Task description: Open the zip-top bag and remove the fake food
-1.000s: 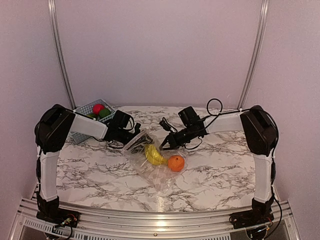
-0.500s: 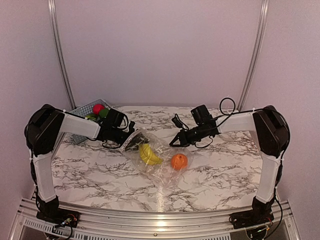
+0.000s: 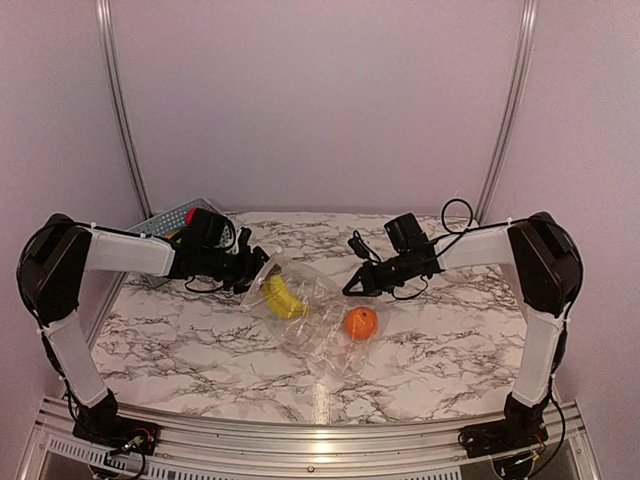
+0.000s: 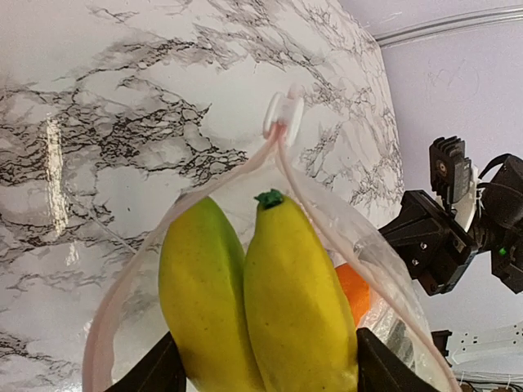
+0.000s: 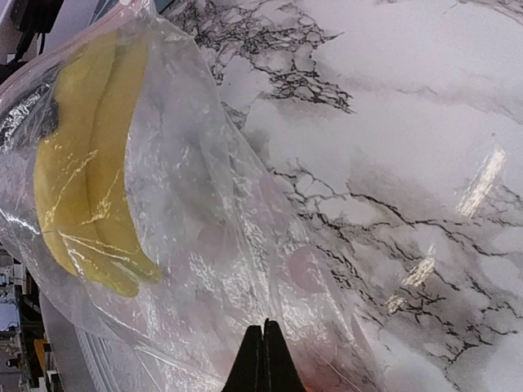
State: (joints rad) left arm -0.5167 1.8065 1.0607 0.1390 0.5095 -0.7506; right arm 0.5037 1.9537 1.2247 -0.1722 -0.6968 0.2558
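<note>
The blue basket with the red fruit (image 3: 163,222) lies left of my left gripper in the top view, so I should lift the bananas over it and release them.
The clear zip-top bag (image 3: 322,335) lies mid-table with its mouth open toward the left, and its white slider (image 4: 283,114) sits at the far end of the zip strip. The fake food showing is a pair of yellow bananas (image 3: 282,297) and an orange (image 3: 361,322). My left gripper (image 3: 257,279) is shut on the bananas (image 4: 270,302) in the bag's mouth, with a black finger (image 4: 155,371) on each side. The orange (image 4: 353,290) lies deeper in the bag. My right gripper (image 3: 350,287) pinches the bag's plastic (image 5: 229,245), jaws together (image 5: 264,327).
A blue lattice basket (image 3: 163,218) stands at the back left corner with a red ball-like fruit (image 3: 194,215) in it, partly behind my left arm. Metal rails rise at the back left and right. The table's near edge has an aluminium frame (image 3: 320,440).
My left gripper has drawn back to the left with the bananas, sliding them toward the bag's mouth. My right gripper moved right and back with the plastic, stretching the bag; the orange shifted slightly right.
</note>
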